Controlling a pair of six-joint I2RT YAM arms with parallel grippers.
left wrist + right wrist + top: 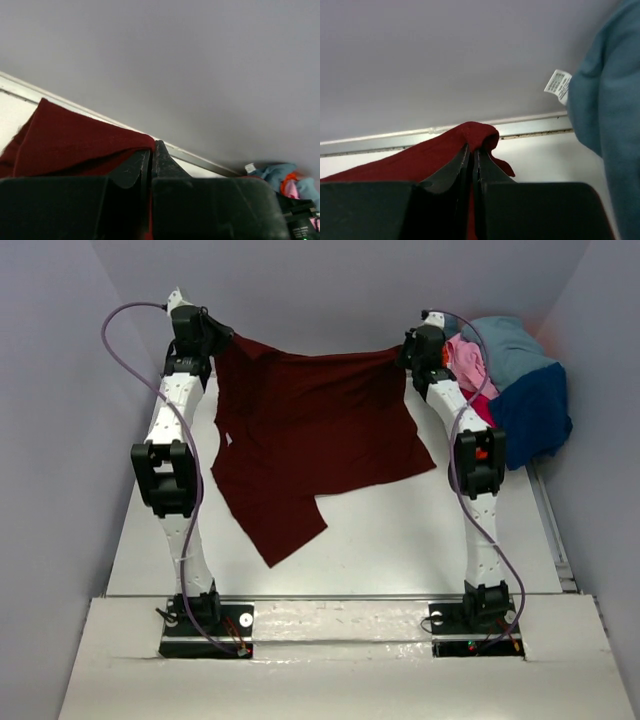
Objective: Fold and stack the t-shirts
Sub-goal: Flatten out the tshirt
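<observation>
The left gripper should next move down and back toward the robot's base onto the t-shirt's body and release the t-shirt's corner where the cloth is spread flat.
The dark maroon t-shirt hangs stretched between my two grippers at the far side of the table, its lower part trailing on the tabletop. My left gripper is shut on its left top corner, and the cloth shows pinched at the jaw tips of my left gripper. My right gripper is shut on the right top corner; the cloth bunches over the jaw tips of my right gripper. A pile of pink, teal-blue, navy and red shirts lies at the far right.
The white tabletop runs between grey walls on three sides. The teal-blue shirt with a white label hangs close beside my right gripper. A metal rail edges the table's right side.
</observation>
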